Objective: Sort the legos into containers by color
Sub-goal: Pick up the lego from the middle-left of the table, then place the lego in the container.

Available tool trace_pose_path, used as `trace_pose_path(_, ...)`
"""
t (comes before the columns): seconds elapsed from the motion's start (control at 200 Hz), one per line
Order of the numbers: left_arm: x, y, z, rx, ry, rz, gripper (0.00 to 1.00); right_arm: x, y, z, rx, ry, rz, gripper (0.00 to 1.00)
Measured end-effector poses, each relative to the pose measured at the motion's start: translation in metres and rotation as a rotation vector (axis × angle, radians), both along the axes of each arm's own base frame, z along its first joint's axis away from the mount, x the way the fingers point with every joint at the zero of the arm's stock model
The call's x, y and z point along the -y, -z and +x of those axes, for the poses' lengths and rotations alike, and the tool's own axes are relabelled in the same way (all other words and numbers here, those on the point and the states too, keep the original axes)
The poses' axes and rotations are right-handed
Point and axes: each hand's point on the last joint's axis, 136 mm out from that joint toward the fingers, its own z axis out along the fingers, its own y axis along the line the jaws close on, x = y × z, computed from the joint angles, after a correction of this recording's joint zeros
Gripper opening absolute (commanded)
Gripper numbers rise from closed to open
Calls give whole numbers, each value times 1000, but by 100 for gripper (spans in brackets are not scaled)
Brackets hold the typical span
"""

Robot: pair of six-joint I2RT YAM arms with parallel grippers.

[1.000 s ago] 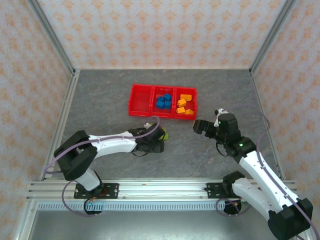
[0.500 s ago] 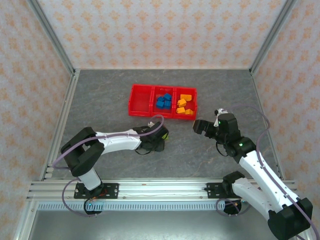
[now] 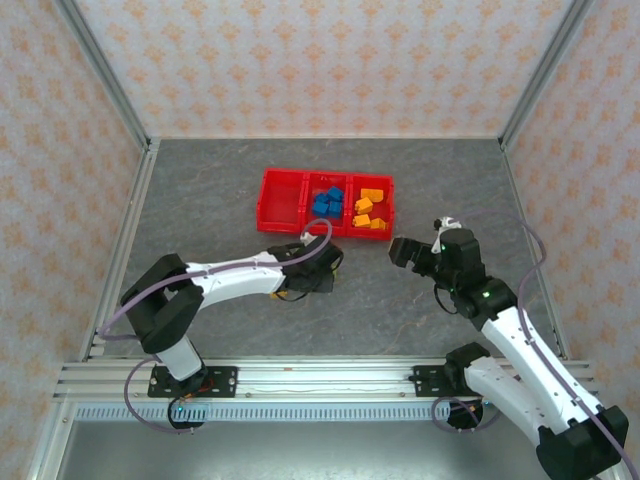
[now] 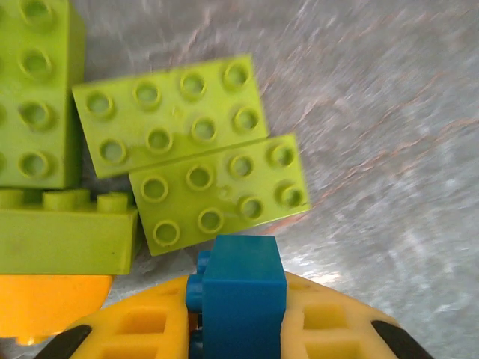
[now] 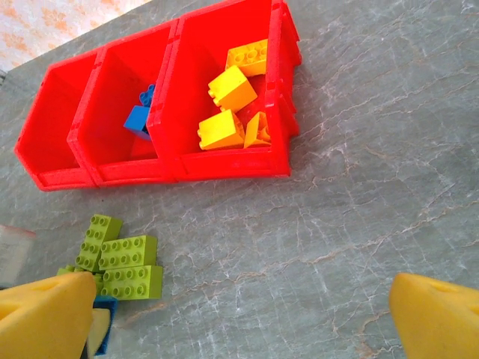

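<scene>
I need to raise my left gripper next, move the blue lego outward over the tray's middle container [image 3: 327,202] and let go of it there, because blue legos are already in that container.
My left gripper [image 4: 239,310] is shut on a blue lego [image 4: 241,280] pinched between its yellow fingers [image 4: 138,329]. Just beyond it, several lime green legos [image 4: 217,191] lie flat on the grey table. In the top view the left gripper [image 3: 318,266] hovers just in front of the red tray [image 3: 280,200]. The tray's middle container holds blue legos [image 3: 326,203], its right one orange-yellow legos [image 3: 369,208], and its left one [image 5: 52,123] is bare. My right gripper [image 3: 402,251] stands open right of the tray, nothing between its fingers [image 5: 45,318].
The green legos [image 5: 123,262] sit on the table near the tray's front wall [image 5: 224,161], with bare table to their right. Metal frame posts and patterned walls enclose the table on three sides.
The left gripper has shifted a little up and right toward the tray, now covering the green legos in the top view. The right arm has barely moved.
</scene>
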Motion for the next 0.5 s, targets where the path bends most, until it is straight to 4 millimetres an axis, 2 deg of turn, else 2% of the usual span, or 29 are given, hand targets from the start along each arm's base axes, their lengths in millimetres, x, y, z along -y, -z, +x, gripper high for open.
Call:
trace_pose_path(0.055,2,-21,8,48,-5,-10,13,2,-2,0,10,9,1,100)
trace_pose_path(0.175,5,-83,29,180,-20,-41,13,6,-9,0,37,28,1,100)
trace_pose_path(0.31,3,-148,69,309,-43,-37,13,10,-19,-2,76,46,9,100)
trace_pose_path(0.405,-6,-171,103,362,-73,8,13,11,-25,-3,98,50,17,100)
trace_pose_path(0.501,-13,-172,134,370,-85,82,12,11,-25,-3,102,51,18,100)
